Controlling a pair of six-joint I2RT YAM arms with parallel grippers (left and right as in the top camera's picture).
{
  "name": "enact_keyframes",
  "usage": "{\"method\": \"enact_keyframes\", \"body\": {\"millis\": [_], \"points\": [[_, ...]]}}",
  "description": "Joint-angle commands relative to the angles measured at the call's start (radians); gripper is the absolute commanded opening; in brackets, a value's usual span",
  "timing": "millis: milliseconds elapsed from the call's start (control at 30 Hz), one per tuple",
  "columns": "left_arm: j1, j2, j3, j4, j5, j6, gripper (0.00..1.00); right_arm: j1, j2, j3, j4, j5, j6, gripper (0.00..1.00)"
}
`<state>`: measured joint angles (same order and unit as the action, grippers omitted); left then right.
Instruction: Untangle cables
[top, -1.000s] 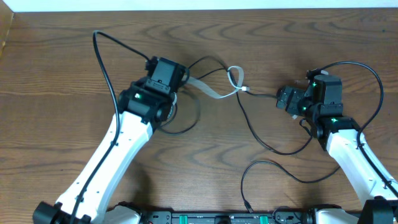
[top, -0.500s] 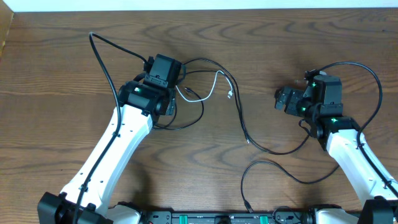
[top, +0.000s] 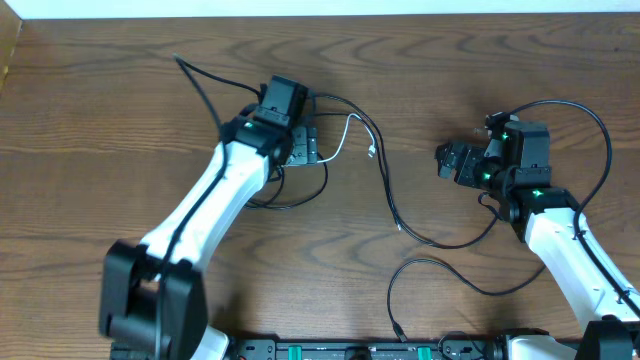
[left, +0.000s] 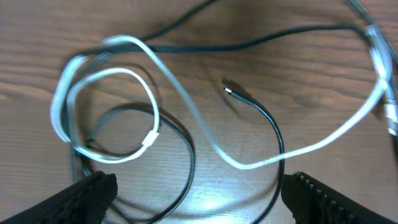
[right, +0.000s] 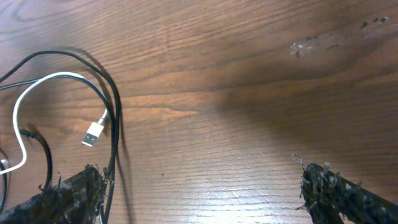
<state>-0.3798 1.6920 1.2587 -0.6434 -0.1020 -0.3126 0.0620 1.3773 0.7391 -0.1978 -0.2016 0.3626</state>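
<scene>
Next, my left gripper comes down onto the white cable's bend (top: 313, 163) (left: 239, 164) and closes, since that bend lies clear of the coil.
A white cable (top: 345, 132) lies loose on the wooden table just right of my left gripper (top: 303, 148), its plug end pointing to the front. Thin black cables (top: 392, 205) run from there down across the middle of the table. In the left wrist view the white cable (left: 106, 99) is coiled over a black loop (left: 186, 155), with a black plug tip (left: 229, 91) beside it. My left gripper (left: 199, 199) is open above them, holding nothing. My right gripper (top: 447, 160) is open and empty; its view shows the white plug (right: 93, 134) and a black cable (right: 115, 112) at the left, by its left finger.
Another thin black cable (top: 425, 265) loops near the table's front edge. Thicker black arm wires (top: 200, 80) (top: 595, 120) arch behind the left arm and around the right arm. The table's far edge (top: 320, 14) meets a white surface.
The white cable, held in the left gripper a second ago, has gone slack and dropped near the left gripper. The left arm swung right over the coil. The right gripper shifted slightly left.
</scene>
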Motion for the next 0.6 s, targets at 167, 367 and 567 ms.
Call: {"method": "enact_keyframes", "body": {"millis": [167,367,567], "points": [[0.003,0.113,0.021,0.071,0.017,-0.104,0.90,-0.002,-0.002,-0.002,-0.001,-0.019,-0.004,0.99],[0.003,0.119,0.020,0.093,0.017,-0.124,0.90,-0.001,-0.002,-0.002,-0.001,-0.019,-0.004,0.99],[0.003,0.119,0.020,0.094,0.016,-0.123,0.61,-0.002,-0.002,-0.002,-0.006,-0.019,-0.004,0.99]]}}
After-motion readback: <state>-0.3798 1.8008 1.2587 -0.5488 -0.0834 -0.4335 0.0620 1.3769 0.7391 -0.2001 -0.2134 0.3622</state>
